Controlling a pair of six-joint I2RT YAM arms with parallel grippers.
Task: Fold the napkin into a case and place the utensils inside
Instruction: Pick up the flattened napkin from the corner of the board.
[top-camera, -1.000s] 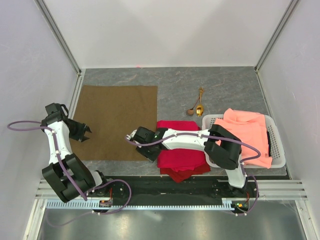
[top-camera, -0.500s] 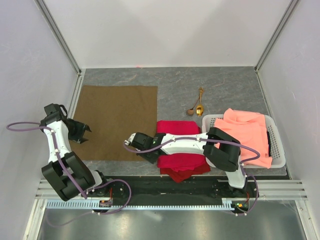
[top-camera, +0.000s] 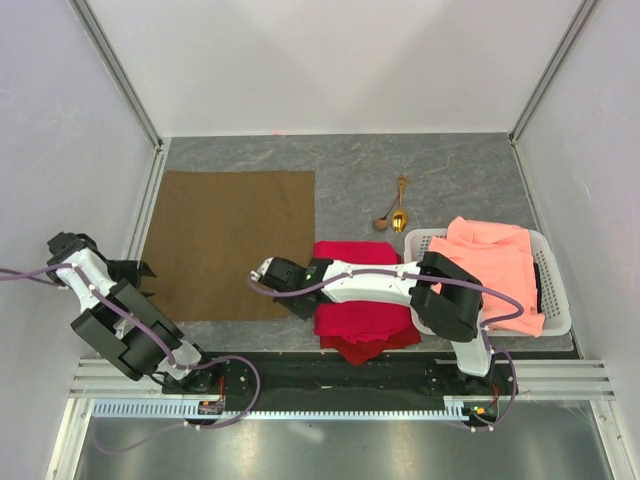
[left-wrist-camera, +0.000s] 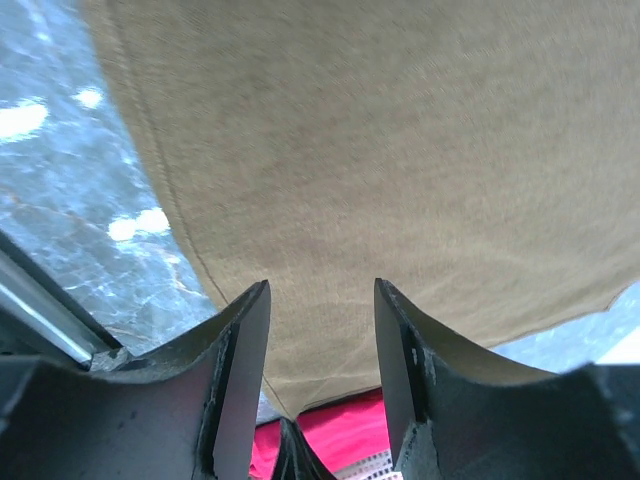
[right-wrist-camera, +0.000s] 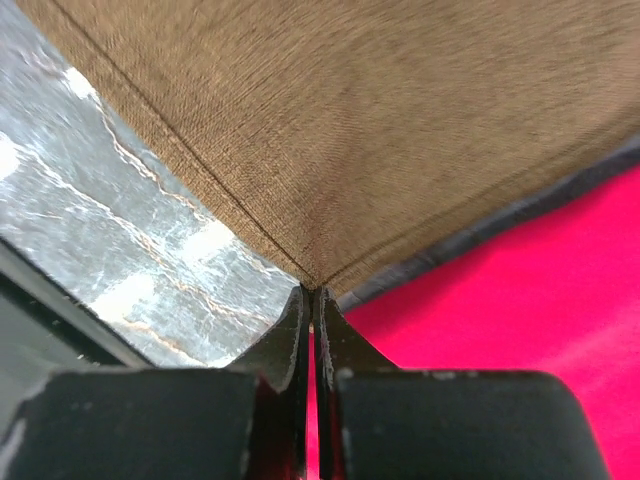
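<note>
The left gripper moves back and down to the napkin's free near corner next, since the napkin's other near corner is pinched.
The olive-brown napkin (top-camera: 230, 240) lies flat and unfolded on the left half of the table. My right gripper (top-camera: 303, 310) is at its near right corner, beside the red cloth. In the right wrist view the right gripper (right-wrist-camera: 312, 292) is shut, with the corner of the napkin (right-wrist-camera: 380, 120) pinched at its tips. My left gripper (top-camera: 143, 280) is open at the napkin's left edge. In the left wrist view the left gripper (left-wrist-camera: 320, 290) hovers over the napkin (left-wrist-camera: 380, 150) with nothing between its fingers. The two gold utensils (top-camera: 398, 210) lie together on the bare table, right of the napkin.
A folded red cloth (top-camera: 365, 320) lies right against the napkin's right edge, under my right forearm. The same red cloth (right-wrist-camera: 520, 320) fills the right side of the right wrist view. A white basket (top-camera: 555, 300) holding a salmon-orange cloth (top-camera: 495, 265) stands at the right.
My right gripper has shut on the napkin's near right corner. My left arm has swung back to the left, to the napkin's left edge, and its jaws have opened wider.
</note>
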